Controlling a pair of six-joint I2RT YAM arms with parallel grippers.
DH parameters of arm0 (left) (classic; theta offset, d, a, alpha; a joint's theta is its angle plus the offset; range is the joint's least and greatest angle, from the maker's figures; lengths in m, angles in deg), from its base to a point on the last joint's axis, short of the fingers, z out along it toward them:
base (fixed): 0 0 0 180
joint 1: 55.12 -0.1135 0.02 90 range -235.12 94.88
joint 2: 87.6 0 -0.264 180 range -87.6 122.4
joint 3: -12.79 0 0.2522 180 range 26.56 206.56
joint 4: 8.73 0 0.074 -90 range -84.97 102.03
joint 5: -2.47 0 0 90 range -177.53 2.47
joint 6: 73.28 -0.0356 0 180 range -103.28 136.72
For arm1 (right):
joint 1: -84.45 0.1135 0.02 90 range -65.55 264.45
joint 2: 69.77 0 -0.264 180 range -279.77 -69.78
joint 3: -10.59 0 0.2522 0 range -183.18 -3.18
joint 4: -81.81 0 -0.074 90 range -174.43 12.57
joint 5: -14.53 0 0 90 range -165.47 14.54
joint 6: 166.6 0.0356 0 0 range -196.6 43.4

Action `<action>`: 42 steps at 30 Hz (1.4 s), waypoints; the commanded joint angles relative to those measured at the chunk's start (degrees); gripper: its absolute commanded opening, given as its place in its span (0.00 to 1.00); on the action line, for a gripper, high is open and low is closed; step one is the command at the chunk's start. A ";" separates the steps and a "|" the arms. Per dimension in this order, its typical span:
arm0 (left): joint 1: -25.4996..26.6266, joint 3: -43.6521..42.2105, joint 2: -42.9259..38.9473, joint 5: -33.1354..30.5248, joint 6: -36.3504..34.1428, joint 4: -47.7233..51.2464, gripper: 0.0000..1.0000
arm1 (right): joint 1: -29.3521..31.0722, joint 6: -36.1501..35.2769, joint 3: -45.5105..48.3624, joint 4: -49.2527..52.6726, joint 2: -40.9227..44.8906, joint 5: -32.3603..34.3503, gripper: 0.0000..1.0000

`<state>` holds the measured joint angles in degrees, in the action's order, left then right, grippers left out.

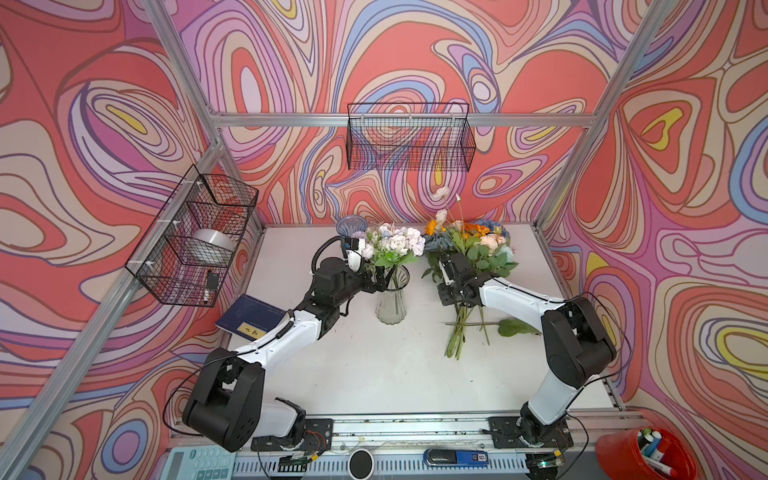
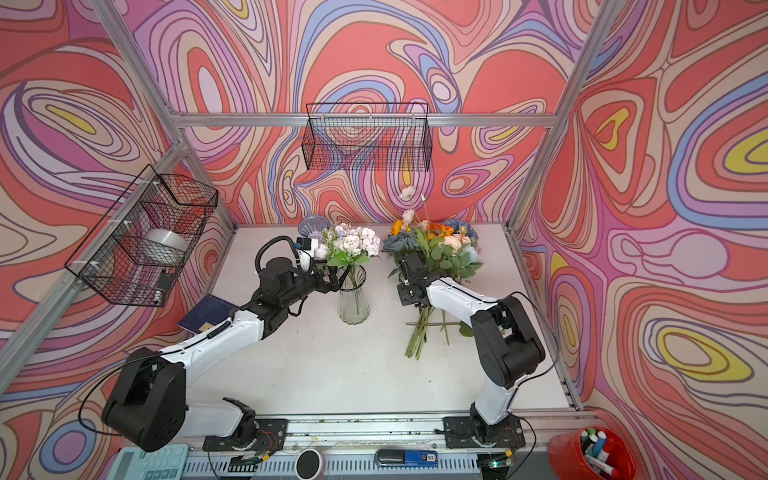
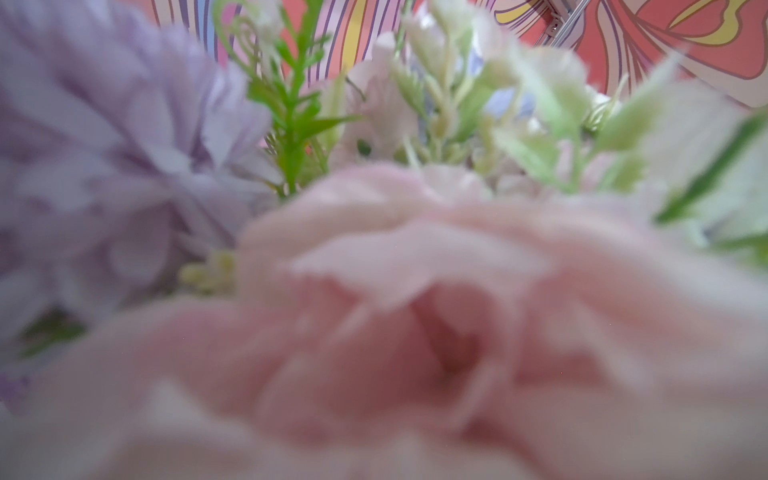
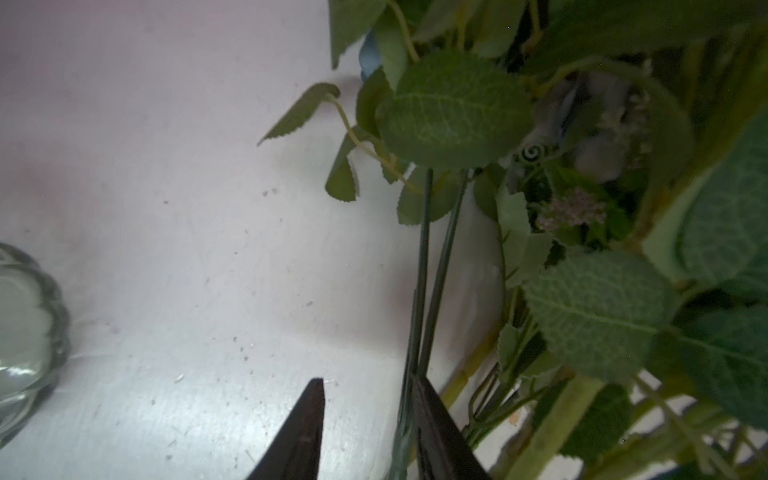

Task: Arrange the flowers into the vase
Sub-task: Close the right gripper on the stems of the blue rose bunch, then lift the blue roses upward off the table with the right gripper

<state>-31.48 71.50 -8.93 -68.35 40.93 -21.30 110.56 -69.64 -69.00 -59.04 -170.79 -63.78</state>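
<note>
The thin dark-green stems just below my right gripper run off-centre against its finger by the pile, so it will next ease down and toward the pile to close.
A ribbed clear glass vase [image 1: 390, 305] stands mid-table and holds pastel flowers [image 1: 392, 243], pink, white and lilac. My left gripper [image 1: 384, 276] is open at the vase's mouth, its fingers spread on either side of the stems there. The left wrist view is filled by a blurred pink bloom [image 3: 415, 311] and a lilac pompom [image 3: 104, 145], so the jaws are hidden in it. More flowers [image 1: 469, 249], orange, blue and peach, lie in a pile to the right, stems [image 1: 457, 336] towards the front. My right gripper [image 4: 368, 378] is open at the pile, and two thin dark stems [image 4: 424, 270] rest against one finger.
A blue glass vase [image 1: 351, 226] stands at the back, behind the bouquet. A dark blue notebook [image 1: 251, 318] lies at the left edge under my left arm. Wire baskets hang on the left wall [image 1: 195, 237] and back wall [image 1: 409, 137]. A loose leaf [image 1: 515, 327] lies by the stems.
</note>
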 commanded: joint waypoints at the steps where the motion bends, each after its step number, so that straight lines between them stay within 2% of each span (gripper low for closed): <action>1: 0.02 0.43 -1.04 -1.33 -0.55 0.01 0.98 | -0.40 0.69 -2.49 1.58 -3.23 5.90 0.39; 5: 0.04 0.48 -1.50 -1.91 -0.92 0.94 0.98 | -0.40 0.89 -3.16 1.71 -5.44 9.81 0.39; 11: 0.04 0.49 -1.59 -2.35 -0.83 1.23 0.98 | -0.37 0.60 -3.52 0.37 -8.15 9.45 0.35; 14: 0.07 0.74 -1.59 -2.35 -0.87 1.40 0.98 | -0.50 0.68 -3.35 -0.36 -8.17 9.01 0.20; 19: 0.02 1.02 -1.51 -2.48 -0.85 1.50 0.98 | -0.53 0.68 -1.67 -3.67 -5.60 5.52 0.00; 23: 0.08 1.29 -1.33 -2.48 -0.66 1.39 0.98 | -0.75 0.69 1.49 -8.86 -2.05 0.96 0.00; 29: 0.07 2.11 -1.15 -2.56 -0.45 2.13 0.98 | -0.89 1.46 10.77 -23.59 7.10 -6.32 0.00; 34: 0.03 1.99 -1.59 -2.96 -0.10 2.25 0.98 | -1.64 3.79 14.73 -31.88 11.11 -11.90 0.00; 39: 0.03 2.24 -2.11 -2.99 -0.06 3.04 0.98 | -3.71 8.67 15.50 -35.73 11.55 -18.40 0.00; 42: 0.04 2.48 -2.21 -2.93 -0.05 3.31 0.98 | -7.16 14.55 16.71 -39.67 11.16 -25.89 0.00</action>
<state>-31.48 72.12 -9.65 -70.08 40.80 -18.78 105.92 -61.07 -53.52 -91.45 -160.54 -81.75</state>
